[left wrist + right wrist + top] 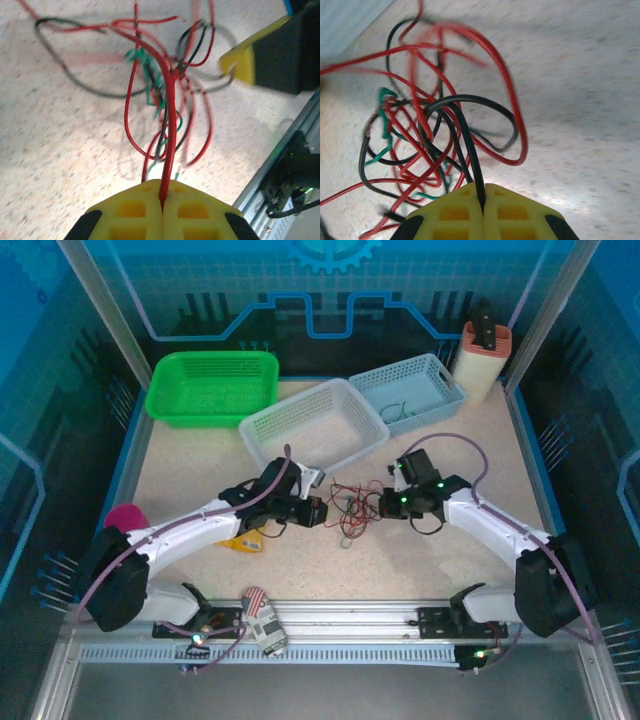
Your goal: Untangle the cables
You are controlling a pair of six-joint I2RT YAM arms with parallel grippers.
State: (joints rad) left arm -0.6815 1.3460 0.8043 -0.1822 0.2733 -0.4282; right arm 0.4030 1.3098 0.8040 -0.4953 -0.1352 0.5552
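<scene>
My right gripper needs to pull away from my left gripper next. Then it should let go over the speckled table.
The cables [350, 508] lie in a loose tangle of red, black and green strands on the speckled table, between my two grippers. My left gripper [322, 510] reaches it from the left. In the left wrist view its yellow jaws [162, 189] are shut on a red cable [170, 110] that runs up into the knot. My right gripper [384, 504] comes in from the right. Its jaws [483, 192] are shut on a black cable [470, 145] that arches out of the tangle [415, 130]. One yellow finger of the right gripper [244, 62] shows in the left wrist view.
Behind the tangle stand a white basket [312, 425], a green basket [213, 388] and a light blue basket [407, 392] with a dark wire in it. A cream container [480, 362] is back right. A pink object [125, 517] and a yellow piece [243, 543] lie left.
</scene>
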